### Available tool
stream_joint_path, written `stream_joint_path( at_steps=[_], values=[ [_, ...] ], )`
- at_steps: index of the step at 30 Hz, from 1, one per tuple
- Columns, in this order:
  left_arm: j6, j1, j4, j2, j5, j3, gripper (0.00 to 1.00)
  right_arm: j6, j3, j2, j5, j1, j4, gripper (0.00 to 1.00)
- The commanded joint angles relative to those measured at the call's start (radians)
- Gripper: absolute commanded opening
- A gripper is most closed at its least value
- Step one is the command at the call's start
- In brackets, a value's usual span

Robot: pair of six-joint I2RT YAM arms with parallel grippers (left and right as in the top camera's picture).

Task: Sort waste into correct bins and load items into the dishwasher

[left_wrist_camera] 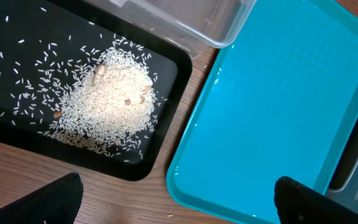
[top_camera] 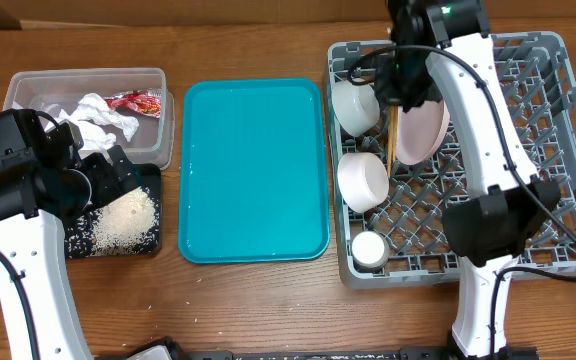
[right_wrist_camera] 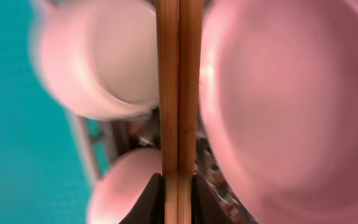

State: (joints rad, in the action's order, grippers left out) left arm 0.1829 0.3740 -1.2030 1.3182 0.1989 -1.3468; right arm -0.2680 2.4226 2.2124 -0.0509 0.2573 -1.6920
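My right gripper will next lower the chopsticks into the gap between the bowls and the pink-white plate (top_camera: 423, 128) and let go, since that part of the rack is empty.
My right gripper (right_wrist_camera: 178, 199) is shut on the pair of wooden chopsticks (right_wrist_camera: 178, 93) and holds them over the grey dish rack (top_camera: 528, 150), between a pale bowl (top_camera: 356, 105) and the pink-white plate (top_camera: 423, 128). The chopsticks (top_camera: 392, 135) point down into the rack. A second bowl (top_camera: 362, 180) and a small white cup (top_camera: 371, 250) sit in the rack. My left gripper (left_wrist_camera: 176, 199) is open and empty, over the black tray (left_wrist_camera: 166, 93) holding rice (left_wrist_camera: 110, 99). The clear tub (top_camera: 88, 85) holds white napkins (top_camera: 93, 115) and the red wrapper (top_camera: 136, 102).
The teal serving tray (top_camera: 253, 170) lies between the bins and the rack. Loose rice grains are scattered across the black tray (top_camera: 118, 245). The right arm (top_camera: 488, 200) reaches across the rack's middle.
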Motion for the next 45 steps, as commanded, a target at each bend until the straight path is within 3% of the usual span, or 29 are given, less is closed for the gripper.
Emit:
stream_joint_path(
  at_steps=[1,4,6,9,12,22,23,24,25,31,38,45],
  values=[
    [-0.011,0.003,0.003,-0.009,0.008,-0.006,1.0,0.016,-0.095,-0.025,-0.053,-0.027,-0.002,0.04],
    [-0.011,0.002,0.003,-0.009,0.008,-0.006,1.0,0.037,-0.14,-0.025,-0.053,-0.039,-0.002,0.04],
    [-0.011,0.003,0.003,-0.009,0.008,-0.006,1.0,0.041,-0.151,-0.025,-0.062,-0.039,-0.002,0.12],
    [-0.011,0.003,0.003,-0.009,0.008,-0.006,1.0,0.042,-0.152,-0.025,-0.09,-0.039,-0.002,0.52],
    [-0.011,0.003,0.003,-0.009,0.008,-0.006,1.0,0.053,-0.151,-0.025,-0.09,-0.039,-0.002,0.68],
    [-0.011,0.003,0.003,-0.009,0.008,-0.006,1.0,0.056,-0.118,-0.166,0.021,-0.021,-0.002,0.77],
    [-0.011,0.003,0.003,-0.009,0.008,-0.006,1.0,0.055,-0.116,-0.201,0.032,-0.015,-0.002,0.81],
    [-0.011,0.003,0.003,-0.009,0.008,-0.006,1.0,0.051,-0.116,-0.239,0.041,-0.009,-0.002,0.96],
    [-0.011,0.003,0.003,-0.009,0.008,-0.006,1.0,0.051,-0.116,-0.279,0.057,-0.004,-0.002,1.0],
    [-0.011,0.003,0.003,-0.009,0.008,-0.006,1.0,0.052,-0.116,-0.498,0.239,0.022,-0.002,1.0],
    [-0.012,0.003,0.003,-0.009,0.008,-0.006,1.0,0.068,-0.117,-0.641,0.143,0.022,-0.002,1.0],
    [-0.011,0.003,0.003,-0.009,0.008,-0.006,1.0,0.213,-0.12,-0.765,0.093,0.022,-0.002,1.0]
  ],
)
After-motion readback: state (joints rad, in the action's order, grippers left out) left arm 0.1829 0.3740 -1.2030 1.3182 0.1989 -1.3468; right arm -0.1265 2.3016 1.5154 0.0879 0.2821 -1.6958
